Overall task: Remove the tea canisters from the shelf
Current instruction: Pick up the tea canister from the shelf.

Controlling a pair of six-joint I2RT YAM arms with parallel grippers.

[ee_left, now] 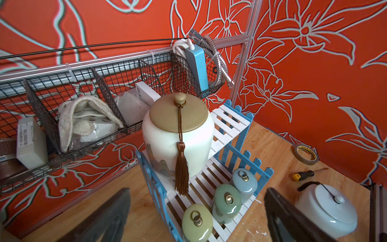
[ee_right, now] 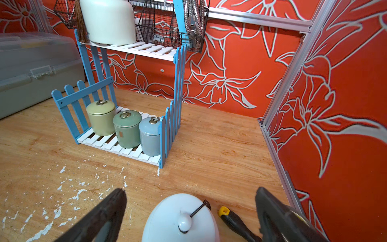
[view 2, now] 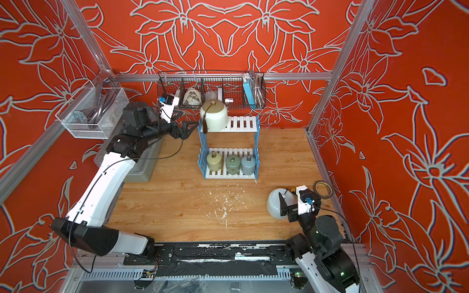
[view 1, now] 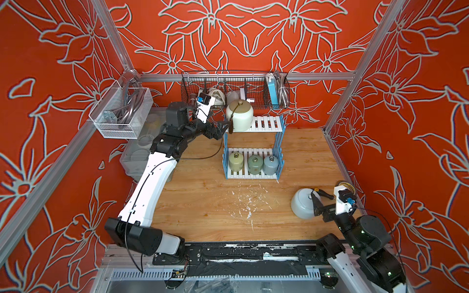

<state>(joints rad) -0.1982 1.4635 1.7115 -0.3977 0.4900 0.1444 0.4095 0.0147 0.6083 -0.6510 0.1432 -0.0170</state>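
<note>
My left gripper will next move outward onto the knob of the cream canister's gold lid and close there, because that knob is farther outward than the open fingers.
The shelf stands at the back of the wooden table. Its upper tier holds the cream canister with gold lid and dark tassel. On the lower tier the olive, green and blue-grey canisters stand in a row. My left gripper hovers open just left of the upper tier, level with the cream canister, holding nothing. The white canister stands on the table at the front right. My right gripper is open beside and above it, its fingers apart from the canister.
A black wire basket hangs on the back rail just above the shelf. A white mesh basket hangs at the left, over a grey plastic box. A tape roll and a screwdriver lie near the white canister.
</note>
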